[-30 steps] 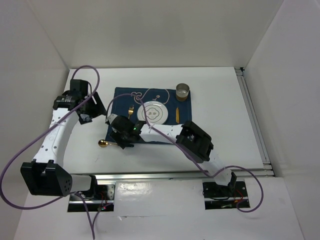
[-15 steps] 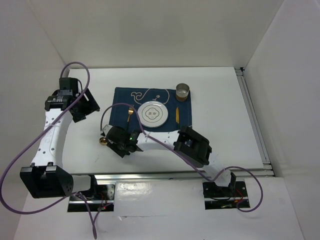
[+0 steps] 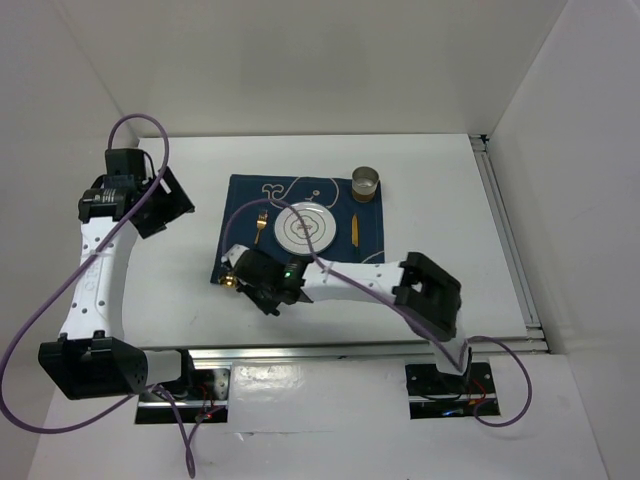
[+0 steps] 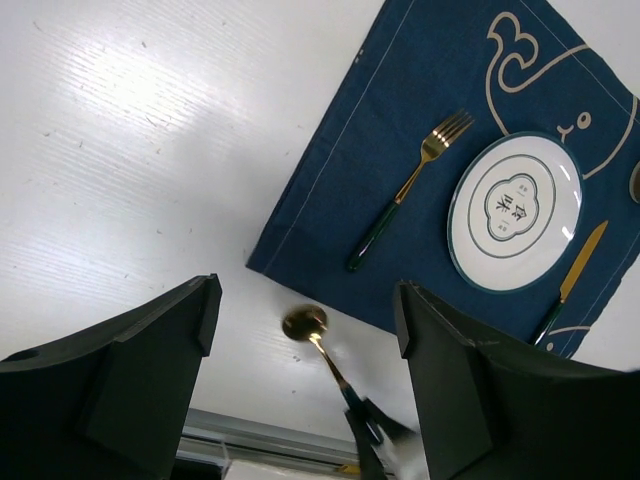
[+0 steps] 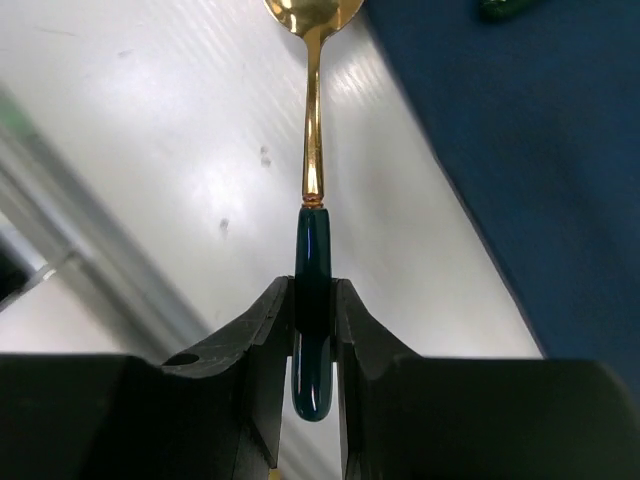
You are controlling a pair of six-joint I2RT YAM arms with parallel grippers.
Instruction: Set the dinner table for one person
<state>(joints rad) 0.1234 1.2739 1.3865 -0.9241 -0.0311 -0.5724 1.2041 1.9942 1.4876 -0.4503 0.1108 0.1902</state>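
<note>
My right gripper rises next, swings past the plate [image 3: 303, 228] toward the knife [image 3: 353, 228], turns the spoon along it and lowers, since bare mat shows between plate and knife.
My right gripper [image 3: 250, 284] is shut on the dark green handle of a gold spoon [image 5: 312, 150]. The spoon's bowl [image 3: 229, 283] is low over the white dinner table [image 3: 440, 200], just off the front left corner of the navy mat [image 3: 370, 250]. On the mat lie a white plate [image 3: 303, 228], a gold fork [image 3: 260, 228] to its left and a gold knife [image 3: 353, 228] to its right. My left gripper [image 3: 160, 200] is open and empty, high over the table's left side. Its view shows the spoon [image 4: 305, 325], fork [image 4: 405, 190] and plate [image 4: 515, 210].
A small glass cup [image 3: 367, 183] stands at the mat's back right corner. Silver rails run along the table's front edge [image 3: 350, 348] and right edge [image 3: 505, 240]. White walls close in the left, back and right sides.
My right gripper has closed on the spoon's handle and carried it right, toward the mat's front left corner. My left arm has drawn back to the left.
</note>
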